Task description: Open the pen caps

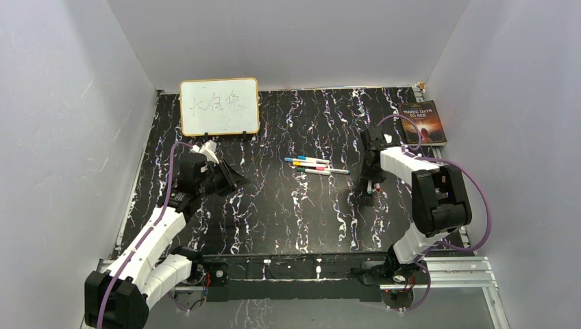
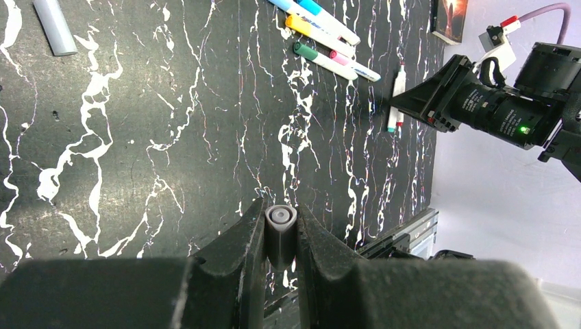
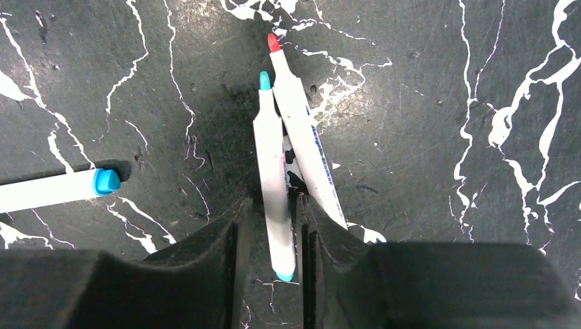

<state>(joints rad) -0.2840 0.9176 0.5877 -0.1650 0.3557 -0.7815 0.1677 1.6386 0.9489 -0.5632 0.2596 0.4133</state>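
Observation:
I should next lower my left gripper outward to the bare tabletop (image 2: 145, 44) beside the other grey pen cap and release the pen cap (image 2: 281, 236) there, clear of the pens.
My left gripper (image 2: 281, 218) is shut on a short grey-looking pen cap (image 2: 281, 236), held above the table at the left (image 1: 233, 179). My right gripper (image 3: 277, 205) stands open low over the table. A white pen with a bare teal tip (image 3: 274, 171) lies between its fingers, with a gap on the left side. A red-tipped uncapped pen (image 3: 305, 137) lies against it. Several capped pens (image 1: 315, 165) rest in a bunch at mid-table, and the blue cap (image 3: 106, 181) of one shows in the right wrist view.
A framed whiteboard (image 1: 219, 106) stands at the back left. A book (image 1: 421, 122) lies at the back right corner. White walls enclose the black marbled table (image 1: 288, 219). A grey bar (image 2: 55, 27) lies on the table in the left wrist view.

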